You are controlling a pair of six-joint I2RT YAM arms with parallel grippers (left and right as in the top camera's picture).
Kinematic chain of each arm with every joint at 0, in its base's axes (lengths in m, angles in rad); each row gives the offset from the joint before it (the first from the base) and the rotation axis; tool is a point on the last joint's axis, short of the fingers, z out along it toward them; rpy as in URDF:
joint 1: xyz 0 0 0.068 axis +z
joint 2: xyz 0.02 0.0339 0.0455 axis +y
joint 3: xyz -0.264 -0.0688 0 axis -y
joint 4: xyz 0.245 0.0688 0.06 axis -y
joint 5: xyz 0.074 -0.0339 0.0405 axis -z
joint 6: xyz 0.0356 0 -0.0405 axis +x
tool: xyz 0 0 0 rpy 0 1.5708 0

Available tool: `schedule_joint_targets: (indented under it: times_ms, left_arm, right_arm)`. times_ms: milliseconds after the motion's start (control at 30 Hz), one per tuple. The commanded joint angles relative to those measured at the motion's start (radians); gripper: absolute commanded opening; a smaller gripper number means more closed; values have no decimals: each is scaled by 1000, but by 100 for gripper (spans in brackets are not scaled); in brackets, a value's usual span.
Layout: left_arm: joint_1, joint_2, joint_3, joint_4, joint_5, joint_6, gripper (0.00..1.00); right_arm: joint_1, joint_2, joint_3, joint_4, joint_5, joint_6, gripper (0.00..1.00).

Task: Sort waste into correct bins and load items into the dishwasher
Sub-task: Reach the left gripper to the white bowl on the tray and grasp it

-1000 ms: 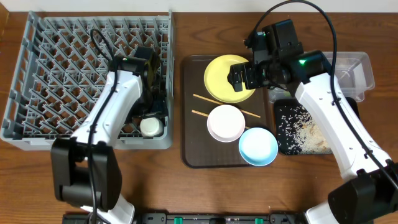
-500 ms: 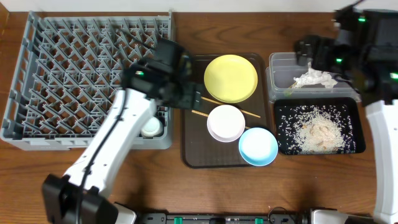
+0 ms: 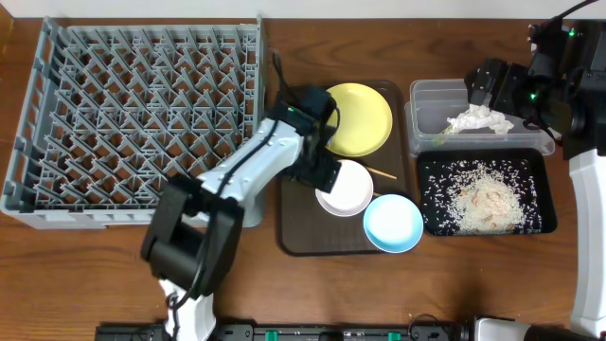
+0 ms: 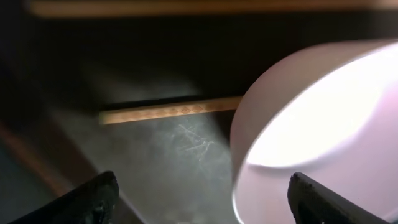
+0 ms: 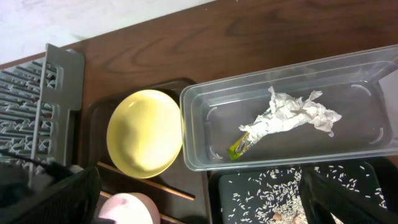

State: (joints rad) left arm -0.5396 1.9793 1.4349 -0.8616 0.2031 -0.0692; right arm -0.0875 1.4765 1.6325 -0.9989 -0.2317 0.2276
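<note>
The left gripper brings its fingers together onto the white bowl's rim facing the rack (image 4: 239, 186) next, low and nearly in place, because its fingers straddle that rim.
My left gripper (image 3: 320, 170) (image 4: 205, 202) hangs open low over the brown tray, its jaws astride the left rim of the white bowl (image 3: 346, 187) (image 4: 311, 118). A chopstick (image 4: 168, 110) lies just ahead of the fingers, with a second one blurred at the top edge. The yellow plate (image 3: 358, 118) (image 5: 144, 132) and blue bowl (image 3: 393, 223) rest on the same tray. My right gripper (image 3: 485, 87) (image 5: 205, 205) stands open and empty above the clear tub (image 3: 434, 92) (image 5: 280, 163). The tub holds the crumpled napkin (image 3: 478, 120) (image 5: 289, 115) and green-yellow wrapper (image 5: 239, 146). Rice (image 3: 483, 199) lies in the black tray (image 3: 428, 223).
The grey dish rack (image 3: 133, 114) (image 5: 37, 106) fills the left of the table, and my left arm crosses its right front corner. The brown serving tray (image 3: 294, 237) sits between the rack and the two bins. Bare wood runs along the front edge.
My left arm swung out of the rack to the white bowl on the brown tray. My right arm left the yellow plate for the clear tub, where the napkin now lies.
</note>
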Motion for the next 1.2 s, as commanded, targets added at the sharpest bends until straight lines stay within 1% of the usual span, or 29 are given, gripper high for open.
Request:
schedule_joint_targets:
  times_ms: [0, 100, 167, 333, 400, 433, 467, 567, 633, 867, 1033, 1100, 1167]
  left_arm:
    - [-16, 32, -9, -3, -8, 48, 81]
    - [-18, 35, -9, 2, -8, 47, 63]
    - [-18, 35, -9, 4, -8, 47, 54]
    - [-18, 35, -9, 5, -8, 47, 52]
    - [-18, 35, -9, 7, -9, 47, 46]
    - [-18, 35, -9, 8, -9, 47, 37]
    - [-18, 35, -9, 8, -9, 47, 31]
    - [-18, 35, -9, 8, -9, 46, 15]
    - [-18, 35, -9, 8, -9, 46, 8]
    - [-17, 15, 1, -12, -9, -1, 7]
    - [-17, -101, 53, -45, -25, -2, 7]
    - [-17, -174, 65, -41, -93, -3, 8]
    - [-17, -244, 69, -34, -205, -3, 7]
  right_arm:
    - [-3, 3, 2, -2, -4, 11, 99]
    - [-3, 3, 2, -7, -4, 11, 99]
    - [-3, 3, 2, -8, -4, 11, 99]
    - [-3, 3, 2, -8, -4, 11, 99]
    - [-3, 3, 2, -8, -4, 11, 99]
    - [-3, 3, 2, -8, -4, 11, 99]
    - [-3, 3, 2, -8, -4, 11, 99]
    - [-3, 3, 2, -8, -4, 11, 99]
    - [-3, 3, 2, -8, -4, 11, 99]
    - [-3, 3, 2, -8, -4, 11, 99]
    - [-3, 3, 2, -8, -4, 11, 99]
    - [-3, 3, 2, -8, -4, 11, 99]
    - [-3, 3, 2, -8, -4, 11, 99]
